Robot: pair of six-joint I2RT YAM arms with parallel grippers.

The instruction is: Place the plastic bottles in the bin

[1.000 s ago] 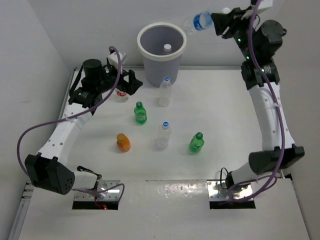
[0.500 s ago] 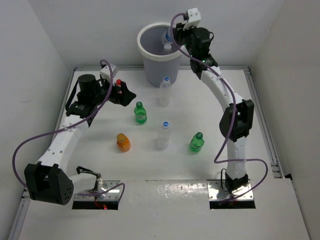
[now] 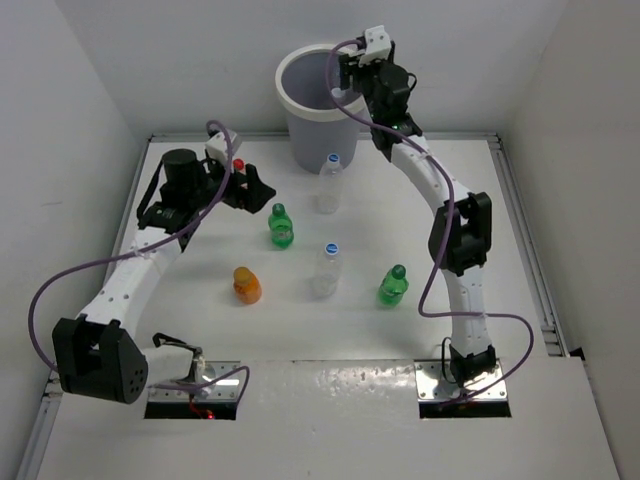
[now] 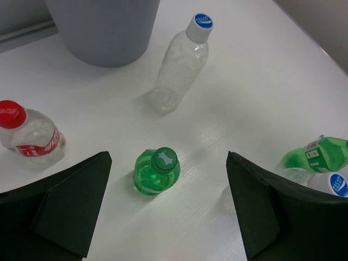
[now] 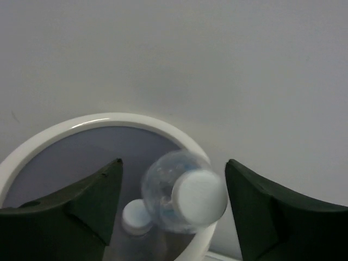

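Since the blue-capped bottle (image 3: pixel 330 182) beside the bin stands upright, I will move my left gripper to the right in the top view and down around that bottle's end with the cap.
My right gripper (image 3: pixel 346 76) (image 5: pixel 174 164) hangs open over the round grey bin (image 3: pixel 283 95) (image 5: pixel 109 120). A clear white-capped bottle (image 5: pixel 182 198) is blurred and loose between its spread fingers, touching neither. Another white-capped bottle (image 5: pixel 135 217) lies inside the bin. My left gripper (image 3: pixel 256 186) (image 4: pixel 168 159) is open above a green bottle (image 4: pixel 157 171) (image 3: pixel 281 225). A red-capped clear bottle (image 4: pixel 30 133) stands to its left. On the table stand a clear blue-capped bottle (image 3: pixel 330 182) (image 4: pixel 179 65), a second one (image 3: pixel 326 268), another green bottle (image 3: pixel 393 286) and an orange one (image 3: pixel 246 284).
White walls close in the table on the left, back and right. The bin stands against the back wall. Purple cables loop along both arms. Metal base plates (image 3: pixel 196 383) sit at the near edge.
The right arm swung from the far right to above the bin with the clear bottle, then its jaws opened and let the bottle go. The left gripper barely shifted.
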